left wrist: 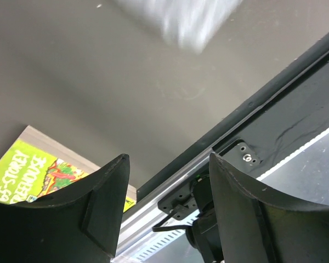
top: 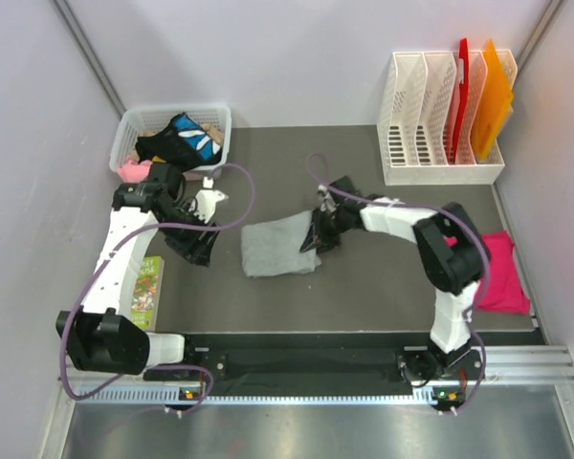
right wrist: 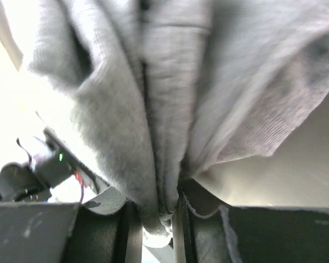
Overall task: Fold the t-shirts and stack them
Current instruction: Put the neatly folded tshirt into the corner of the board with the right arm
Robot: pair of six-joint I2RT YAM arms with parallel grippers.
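The right gripper carries the grey t-shirt to the right in the top view next and releases it atop the magenta-pink t-shirt (top: 503, 273), since both are already folded.
A heather-grey t-shirt (top: 275, 246) lies folded to a small rectangle mid-table. My right gripper (top: 315, 237) is shut on its right edge; in the right wrist view the grey cloth (right wrist: 153, 109) is bunched and pinched between the fingers. A magenta-pink t-shirt (top: 503, 273) lies folded at the right, partly behind the right arm. My left gripper (top: 199, 251) is open and empty, left of the grey shirt and apart from it; a blurred corner of the grey shirt (left wrist: 189, 19) shows at the top of the left wrist view.
A white basket (top: 172, 143) of clothes stands at the back left. A white file rack (top: 445, 120) with red and orange folders is at the back right. A green book (top: 145, 292) lies at the left edge, also in the left wrist view (left wrist: 33, 175).
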